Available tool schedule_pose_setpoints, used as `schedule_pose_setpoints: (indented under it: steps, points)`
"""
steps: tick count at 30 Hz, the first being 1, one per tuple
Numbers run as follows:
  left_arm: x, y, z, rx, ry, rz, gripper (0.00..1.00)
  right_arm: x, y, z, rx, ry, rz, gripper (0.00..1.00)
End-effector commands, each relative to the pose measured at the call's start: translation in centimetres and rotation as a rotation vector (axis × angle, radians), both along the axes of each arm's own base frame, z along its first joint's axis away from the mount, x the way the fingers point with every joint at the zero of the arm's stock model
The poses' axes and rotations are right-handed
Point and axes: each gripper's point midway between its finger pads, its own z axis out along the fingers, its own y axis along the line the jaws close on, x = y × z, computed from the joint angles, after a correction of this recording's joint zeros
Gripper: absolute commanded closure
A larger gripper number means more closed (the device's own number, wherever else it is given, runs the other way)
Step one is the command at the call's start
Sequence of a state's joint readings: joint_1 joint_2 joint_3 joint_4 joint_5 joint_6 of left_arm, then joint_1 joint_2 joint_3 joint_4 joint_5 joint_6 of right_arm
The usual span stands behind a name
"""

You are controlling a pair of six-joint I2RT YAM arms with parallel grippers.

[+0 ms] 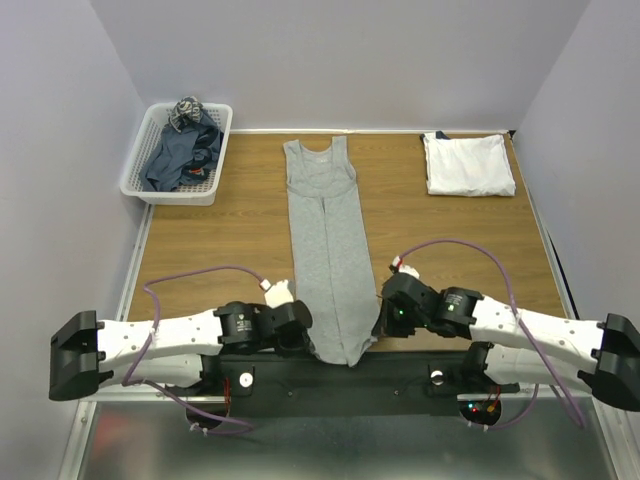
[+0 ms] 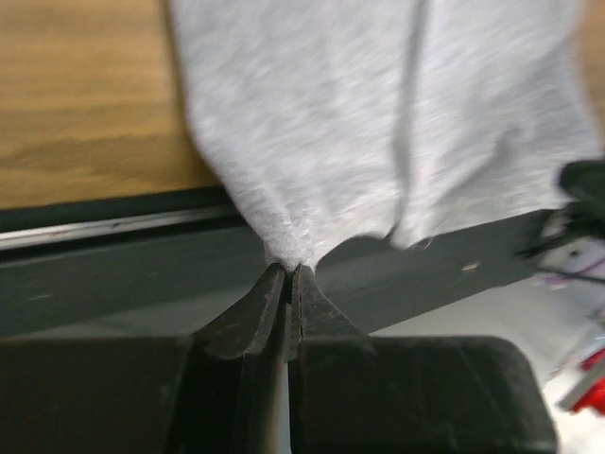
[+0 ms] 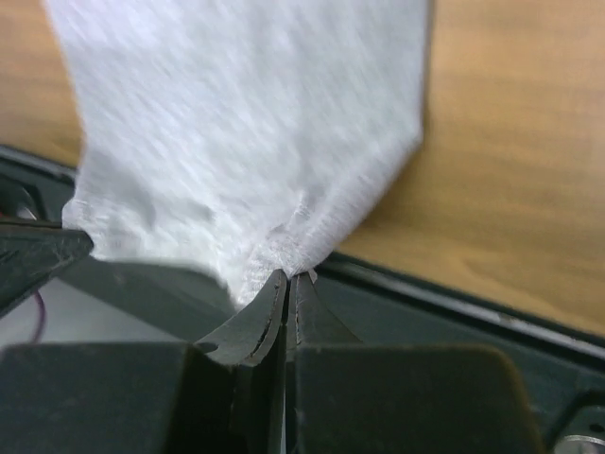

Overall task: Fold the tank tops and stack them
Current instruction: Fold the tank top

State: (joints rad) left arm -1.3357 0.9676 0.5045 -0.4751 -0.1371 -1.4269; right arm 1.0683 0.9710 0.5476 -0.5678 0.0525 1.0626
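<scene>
The chest near the neck (image 1: 297, 202) is outward of my left gripper. My left gripper will next lift the hem corner, carry it outward and let it go there.
A light heather-grey tank top (image 1: 328, 245) lies lengthwise down the middle of the table, folded narrow, neck at the far end and hem over the near edge. My left gripper (image 2: 288, 268) is shut on the hem's left corner (image 2: 284, 241). My right gripper (image 3: 291, 274) is shut on the hem's right corner (image 3: 284, 248). In the top view the left gripper (image 1: 303, 330) and right gripper (image 1: 378, 322) flank the hem. A folded white tank top (image 1: 467, 164) lies at the far right. Dark blue-grey tank tops (image 1: 180, 152) are piled in the basket.
A white lattice basket (image 1: 140, 185) stands at the far left corner. The black rail of the table's near edge (image 2: 113, 274) runs just under both grippers. Purple cables (image 1: 460, 245) loop over the wood beside each arm.
</scene>
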Motion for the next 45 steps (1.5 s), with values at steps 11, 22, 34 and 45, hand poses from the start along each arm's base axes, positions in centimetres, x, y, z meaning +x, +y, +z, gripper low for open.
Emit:
schedule_pose_setpoints:
  steps: [11,22,34,45]
  points:
    - [15.0,1.0,5.8,0.024,-0.341,0.141,1.00,14.7,2.7,4.9,-0.156,-0.359,-0.088,1.00]
    - [23.8,2.5,7.6,0.073,-0.477,0.188,1.00,21.7,3.8,5.4,-0.183,-0.464,-0.128,1.00]
    - [31.5,1.8,8.7,0.085,-0.532,0.186,1.00,29.1,4.6,6.2,-0.174,-0.505,-0.166,1.00]
    - [37.0,2.9,9.8,0.100,-0.553,0.219,1.00,34.8,3.2,7.1,-0.158,-0.520,-0.224,1.00]
